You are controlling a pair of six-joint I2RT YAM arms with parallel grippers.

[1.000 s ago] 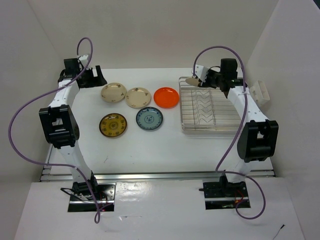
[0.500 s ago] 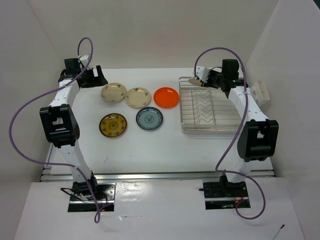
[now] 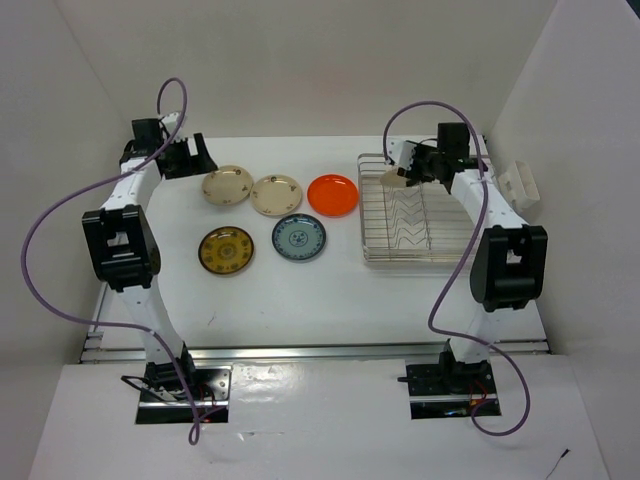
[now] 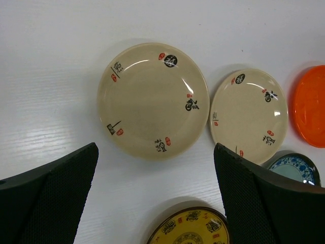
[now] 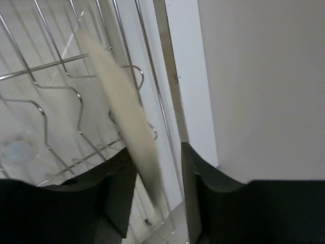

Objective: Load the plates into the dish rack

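Note:
Next, my left gripper will lower and tilt onto the nearer cream plate's rim (image 3: 204, 190) (image 4: 103, 120) facing away from the orange plate, because its opposite edge meets the other cream plate.
Five plates lie flat on the table: two cream (image 3: 228, 184) (image 3: 276, 194), an orange one (image 3: 333, 194), a yellow-brown one (image 3: 226, 250) and a blue-grey one (image 3: 299, 238). My left gripper (image 3: 186, 156) is open and empty at the far left. In its wrist view the gripper (image 4: 155, 152) hovers over the cream plates (image 4: 152, 99) (image 4: 249, 114). My right gripper (image 3: 408, 168) is over the far left corner of the dish rack (image 3: 415, 240). A third cream plate (image 5: 122, 117) stands edge-on between its jaws, against the left finger (image 5: 119, 188), with a gap to the right finger (image 5: 200, 178).
A small white slotted holder (image 3: 520, 185) sits right of the rack by the side wall. White walls close in the table on three sides. Purple cables loop above both arms.
My right gripper has moved a little right and down over the rack's far corner with the cream plate, which now tilts more upright. The left gripper has shifted slightly.

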